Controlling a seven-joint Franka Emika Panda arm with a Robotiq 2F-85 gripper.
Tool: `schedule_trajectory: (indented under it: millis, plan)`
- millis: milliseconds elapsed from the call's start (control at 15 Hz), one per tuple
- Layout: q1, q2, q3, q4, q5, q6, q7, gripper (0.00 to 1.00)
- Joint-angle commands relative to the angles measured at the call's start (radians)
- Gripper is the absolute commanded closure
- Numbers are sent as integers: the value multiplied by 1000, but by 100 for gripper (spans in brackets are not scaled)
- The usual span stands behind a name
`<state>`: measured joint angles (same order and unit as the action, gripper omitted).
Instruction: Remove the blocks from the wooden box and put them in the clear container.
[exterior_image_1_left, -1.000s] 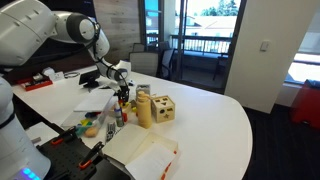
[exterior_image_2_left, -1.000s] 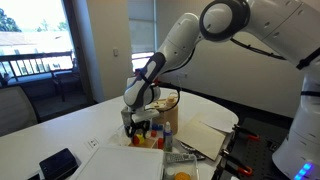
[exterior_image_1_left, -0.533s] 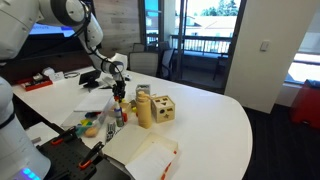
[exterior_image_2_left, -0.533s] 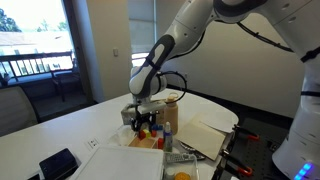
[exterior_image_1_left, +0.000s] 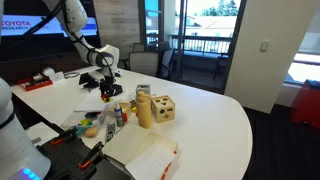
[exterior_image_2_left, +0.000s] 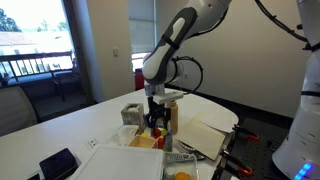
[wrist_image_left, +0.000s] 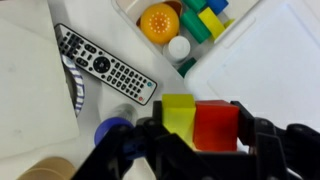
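My gripper will move back, tilt and lower to the open clear container, which is lower and back toward the base, to release the yellow block there.
My gripper is shut on a yellow block and a red block, held side by side between the fingers above the table. The clear container lies at the top of the wrist view and holds an orange ball, a small white object and green, yellow and blue blocks. In both exterior views the gripper hangs over the clutter by the container. The wooden box stands apart from the gripper, beside a taller tan bottle.
A black remote control lies next to the container. A bottle with a blue cap stands just beside the gripper. A small bottle stands near the tan bottle. White paper sheets lie at the table's front edge.
The arm has swung away from the wooden box side and lifted a little, carrying the blocks toward the clear container. The upper arm has risen partly out of the exterior views.
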<state>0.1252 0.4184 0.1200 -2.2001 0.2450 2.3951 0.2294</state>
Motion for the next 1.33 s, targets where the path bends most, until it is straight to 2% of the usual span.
schedule_trajectory:
  millis: [0,400,867,1067,1267]
  plan:
    - [-54,-86,28,-89,73,-112,-123,58]
    - [-81,-18,20,-71,84,-281,-263,58]
    - [-81,148,30,30,65,-487,-369,58]
    - [-75,198,38,77,65,-520,-389,58]
    - [-55,227,36,100,65,-457,-360,58]
